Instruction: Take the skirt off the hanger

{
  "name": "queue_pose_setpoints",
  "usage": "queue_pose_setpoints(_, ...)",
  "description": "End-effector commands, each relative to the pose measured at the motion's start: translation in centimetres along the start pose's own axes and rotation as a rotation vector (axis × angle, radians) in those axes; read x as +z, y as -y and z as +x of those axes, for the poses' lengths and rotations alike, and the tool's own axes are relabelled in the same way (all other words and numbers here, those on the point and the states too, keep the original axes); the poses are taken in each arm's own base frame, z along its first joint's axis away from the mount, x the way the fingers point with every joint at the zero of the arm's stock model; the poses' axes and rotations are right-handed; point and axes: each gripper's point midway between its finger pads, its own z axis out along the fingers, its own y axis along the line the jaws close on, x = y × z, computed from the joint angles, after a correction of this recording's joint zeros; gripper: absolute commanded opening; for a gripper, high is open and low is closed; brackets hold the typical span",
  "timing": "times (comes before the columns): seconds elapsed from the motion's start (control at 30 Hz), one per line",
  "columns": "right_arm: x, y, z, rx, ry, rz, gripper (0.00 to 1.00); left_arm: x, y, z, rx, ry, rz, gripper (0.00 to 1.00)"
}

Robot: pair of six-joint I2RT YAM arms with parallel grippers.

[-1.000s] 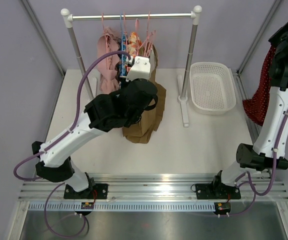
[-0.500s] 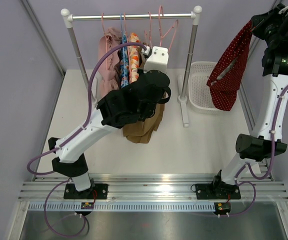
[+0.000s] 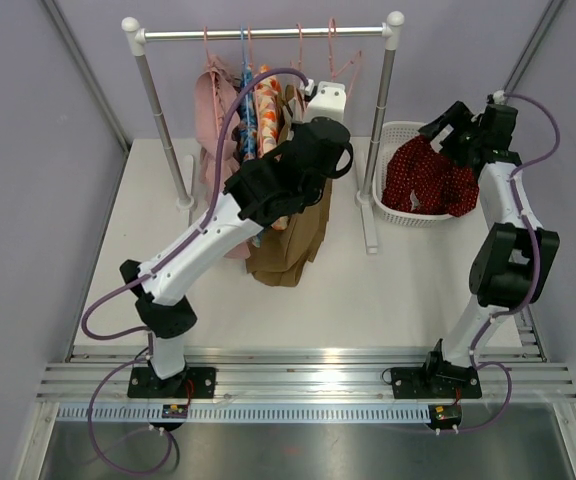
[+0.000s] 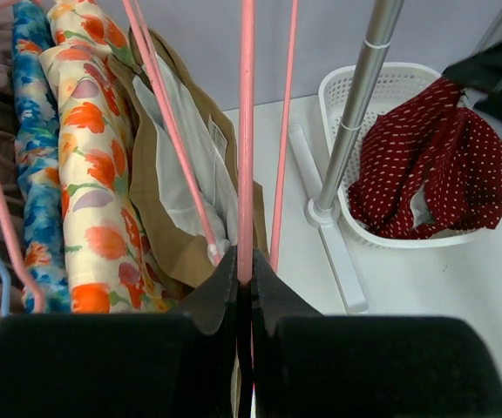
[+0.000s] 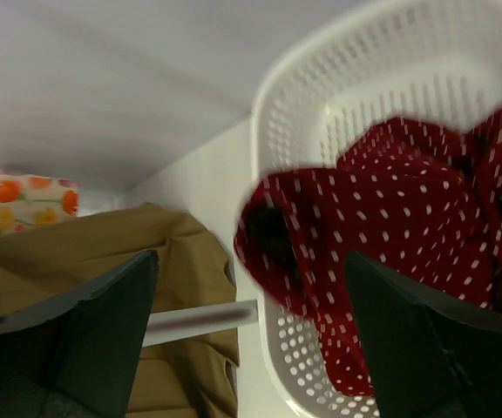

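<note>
My left gripper holds the hanger (image 4: pixel 247 131), already bare, and the post by the basket is to the right of the gripper in the top view. I should move toward the post and let go of the hanger.
The red white-dotted skirt (image 3: pixel 430 182) lies bunched in the white basket (image 3: pixel 408 218), partly draped over its rim. My right gripper (image 3: pixel 458 125) hovers just above it. In the right wrist view this gripper (image 5: pixel 251 261) stands open, with the skirt (image 5: pixel 408 226) loose below the fingers. My left gripper (image 3: pixel 326 95) is up at the rail. In the left wrist view it (image 4: pixel 244 261) is shut on the thin bar of a bare pink hanger (image 4: pixel 247 131), and the skirt (image 4: pixel 425 165) shows to the right.
Several garments hang on the rail (image 3: pixel 263 33): a pink dress (image 3: pixel 213 95), floral pieces (image 3: pixel 266 95) and a tan garment (image 3: pixel 293 240) reaching the table. The rack's right post (image 3: pixel 376 130) and foot stand between the garments and the basket.
My right arm swung the skirt from the far right down into the basket and its jaws opened. My left gripper slid right along the rail with the pink hanger.
</note>
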Motion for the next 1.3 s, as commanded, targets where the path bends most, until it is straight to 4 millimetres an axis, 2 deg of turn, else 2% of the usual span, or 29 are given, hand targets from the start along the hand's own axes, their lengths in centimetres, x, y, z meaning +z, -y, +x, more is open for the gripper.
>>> queue_pose_setpoints(0.0, 0.3, -1.1, 2.0, 0.059, -0.059, 0.009, 0.99, 1.3, 1.1, -2.4, -0.081, 0.062, 0.061, 0.0)
queue_pose_setpoints(0.03, -0.1, -2.1, 2.0, 0.116, -0.058, -0.01, 0.99, 2.2, 1.5, -2.3, -0.082, 0.065, 0.063, 0.0)
queue_pose_setpoints(0.07, -0.4, -2.5, 2.9, 0.126, -0.07, -0.023, 0.99, 3.0, 1.0, -2.5, -0.096, 0.068, 0.055, 0.0)
queue_pose_setpoints(0.1, -0.7, -3.6, 3.0, 0.104, -0.046, -0.045, 1.0, 3.4, 1.0, -2.8, -0.104, 0.074, 0.061, 0.0)
queue_pose_setpoints(0.13, -1.9, -5.9, 3.6, 0.046, -0.041, -0.08, 0.99, 3.9, 1.7, -3.3, -0.111, 0.094, 0.093, 0.0)
queue_pose_setpoints(0.2, -2.8, -6.5, 5.8, 0.0, -0.068, -0.066, 0.99, 5.3, 2.1, -3.8, -0.093, 0.13, 0.103, 0.0)
queue_pose_setpoints(0.23, -4.3, -8.2, 6.2, -0.029, -0.059, -0.1, 0.99, 5.5, 2.2, -4.4, -0.098, 0.148, 0.11, 0.0)
queue_pose_setpoints(0.27, -4.6, -7.1, 8.5, -0.016, -0.096, -0.082, 0.99, 6.5, 2.2, -4.2, -0.094, 0.15, 0.107, 0.0)
queue_pose_setpoints(0.3, -5.3, -7.5, 8.7, -0.014, -0.085, -0.111, 0.99, 6.7, 2.4, -4.5, -0.101, 0.163, 0.112, 0.0)
queue_pose_setpoints(0.33, -5.9, -8.3, 10.1, -0.001, -0.102, -0.135, 0.99, 7.1, 2.7, -5.1, -0.12, 0.192, 0.124, 0.0)
queue_pose_setpoints(0.37, -7.1, -8.3, 11.9, 0.005, -0.12, -0.149, 0.99, 7.4, 2.7, -5.6, -0.125, 0.208, 0.127, 0.0)
queue_pose_setpoints(0.4, -7.7, -9.0, 12.5, -0.002, -0.118, -0.185, 1.0, 8.0, 3.0, -5.3, -0.124, 0.21, 0.124, 0.0)
queue_pose_setpoints(0.43, -8.5, -9.7, 12.9, -0.016, -0.116, -0.206, 0.99, 8.1, 3.0, -5.9, -0.136, 0.232, 0.123, 0.0)
queue_pose_setpoints(0.5, -9.1, -9.8, 14.8, -0.042, -0.159, -0.197, 0.99, 8.7, 3.2, -6.1, -0.152, 0.245, 0.127, 0.0)
queue_pose_setpoints(0.6, -9.7, -10.1, 15.0, -0.071, -0.167, -0.196, 0.99, 9.3, 3.1, -6.1, -0.186, 0.242, 0.139, 0.0)
queue_pose_setpoints(0.67, -9.9, -10.4, 14.4, -0.089, -0.157, -0.194, 0.99, 9.9, 3.3, -5.5, -0.2, 0.226, 0.148, 0.0)
queue_pose_setpoints(0.77, -10.4, -11.0, 13.9, -0.098, -0.152, -0.204, 0.99, 10.8, 3.9, -3.9, -0.198, 0.177, 0.167, 0.0)
queue_pose_setpoints(0.87, -10.6, -11.0, 14.0, -0.094, -0.154, -0.208, 1.0, 10.9, 4.4, -2.3, -0.192, 0.124, 0.191, 0.0)
queue_pose_setpoints(0.9, -10.6, -10.9, 14.2, -0.09, -0.158, -0.205, 0.99, 11.1, 4.5, -1.2, -0.175, 0.095, 0.19, 0.01)
queue_pose_setpoints(1.03, -10.9, -10.1, 15.1, -0.082, -0.171, -0.197, 1.0, 9.8, 3.7, -0.4, -0.168, 0.057, 0.173, 0.07)
queue_pose_setpoints(1.1, -11.0, -10.0, 15.4, -0.085, -0.174, -0.196, 1.0, 7.0, 3.0, -2.7, -0.197, 0.094, 0.196, 0.13)
queue_pose_setpoints(1.13, -11.3, -10.0, 15.3, -0.087, -0.17, -0.198, 0.99, 5.9, 3.0, -3.5, -0.203, 0.111, 0.209, 0.25)
queue_pose_setpoints(1.17, -11.5, -9.7, 15.6, -0.088, -0.175, -0.192, 0.99, 3.4, 2.4, -5.1, -0.205, 0.146, 0.231, 0.33)
queue_pose_setpoints(1.2, -11.6, -9.6, 15.6, -0.093, -0.175, -0.19, 0.99, 2.3, 2.2, -5.9, -0.212, 0.171, 0.239, 0.47)
queue_pose_setpoints(1.27, -12.0, -9.6, 15.5, -0.1, -0.173, -0.186, 0.99, 0.5, 1.1, -6.9, -0.219, 0.192, 0.234, 0.66)
